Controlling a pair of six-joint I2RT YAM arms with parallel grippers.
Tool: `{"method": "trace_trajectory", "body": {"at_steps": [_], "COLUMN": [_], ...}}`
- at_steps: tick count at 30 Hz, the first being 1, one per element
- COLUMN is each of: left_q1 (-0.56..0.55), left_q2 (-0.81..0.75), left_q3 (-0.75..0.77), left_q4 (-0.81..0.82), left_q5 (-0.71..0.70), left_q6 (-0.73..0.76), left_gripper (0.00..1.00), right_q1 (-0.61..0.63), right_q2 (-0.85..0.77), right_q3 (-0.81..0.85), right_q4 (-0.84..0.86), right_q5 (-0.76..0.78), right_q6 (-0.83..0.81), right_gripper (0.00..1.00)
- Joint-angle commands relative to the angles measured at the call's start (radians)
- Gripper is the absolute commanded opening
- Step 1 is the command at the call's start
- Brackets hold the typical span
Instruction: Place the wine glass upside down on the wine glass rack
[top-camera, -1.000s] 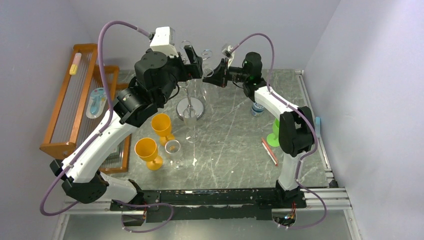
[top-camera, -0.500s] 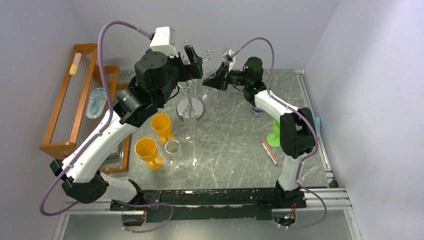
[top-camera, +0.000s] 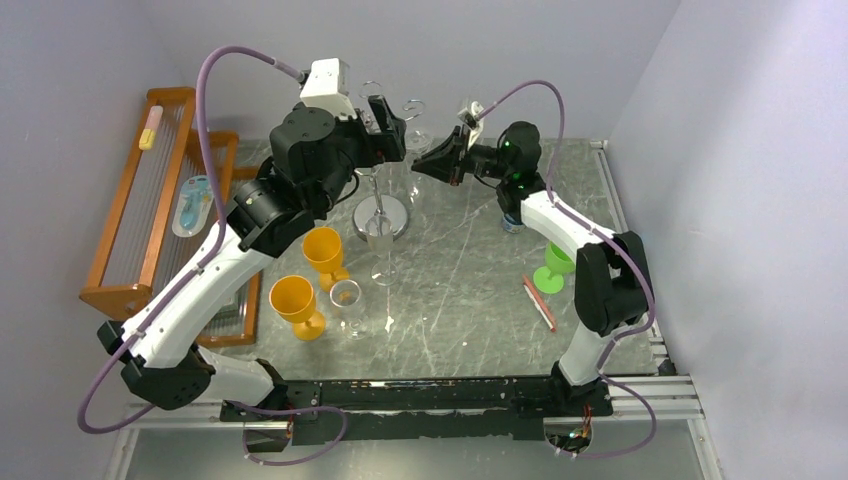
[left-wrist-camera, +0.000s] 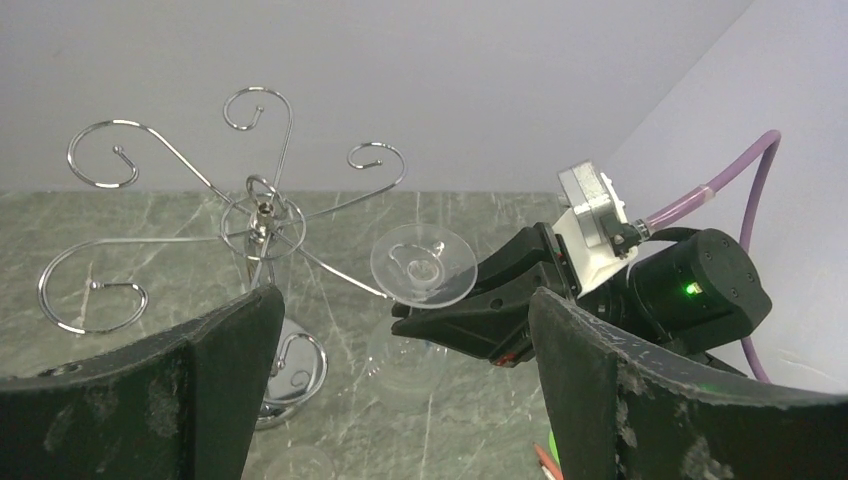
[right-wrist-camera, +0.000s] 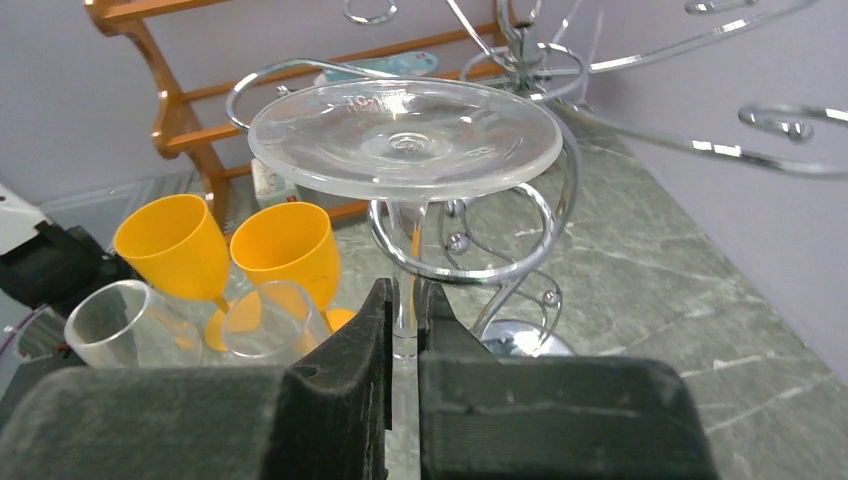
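Observation:
My right gripper holds the stem and next needs to carry it slightly outward across the curl and release it there, as the curled wire arm already loops beneath the foot (left-wrist-camera: 424, 265).
The clear wine glass (right-wrist-camera: 405, 138) hangs upside down, foot on top, with my right gripper (right-wrist-camera: 405, 300) shut on its stem. A curled wire arm (right-wrist-camera: 470, 270) of the chrome wine glass rack (left-wrist-camera: 262, 215) loops round the stem just under the foot. In the left wrist view the foot (left-wrist-camera: 424, 265) sits at the end of one rack arm and the bowl (left-wrist-camera: 405, 370) hangs below the right gripper's fingers. My left gripper (top-camera: 385, 125) is open and holds nothing, raised close to the rack's top. The rack's disc base (top-camera: 381, 215) stands on the table.
Two orange goblets (top-camera: 323, 250) (top-camera: 294, 300) and two clear glasses (top-camera: 346, 295) (top-camera: 381, 240) stand in front of the rack. A green goblet (top-camera: 552, 268) and a red pen (top-camera: 539, 303) lie on the right. A wooden slatted rack (top-camera: 150, 200) fills the left edge.
My right arm's wrist and elbow have swung to the right while its gripper keeps the glass at the rack arm. The left arm has hardly moved.

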Motion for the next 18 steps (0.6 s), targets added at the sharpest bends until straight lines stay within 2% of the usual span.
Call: {"method": "trace_trajectory", "body": {"at_steps": [1,5,10,18], "left_q1": [-0.003,-0.003,-0.003,-0.003], "left_q2": [-0.029,-0.035,-0.044,-0.071], "left_q3": [-0.017,-0.026,-0.033,-0.051], "left_q4": [0.007,0.002,-0.001,-0.017], "left_q5": [0.023,0.036,0.047,0.045], "left_q6": [-0.017,-0.024,-0.034,-0.052], "left_gripper": [0.96,0.96,0.96,0.96], "right_q1": [-0.004,-0.003,0.002,0.018], "right_q2": [-0.053,-0.056,-0.029,0.001], "right_q3": [-0.054,-0.068,-0.035,0.018], "right_q4": [0.066,0.074,0.018,-0.120], "right_q5": [0.143,0.239,0.269,0.245], "right_q6": [-0.012,-0.003,-0.028,-0.079], "right_gripper": [0.00,0.00,0.00,0.11]}}
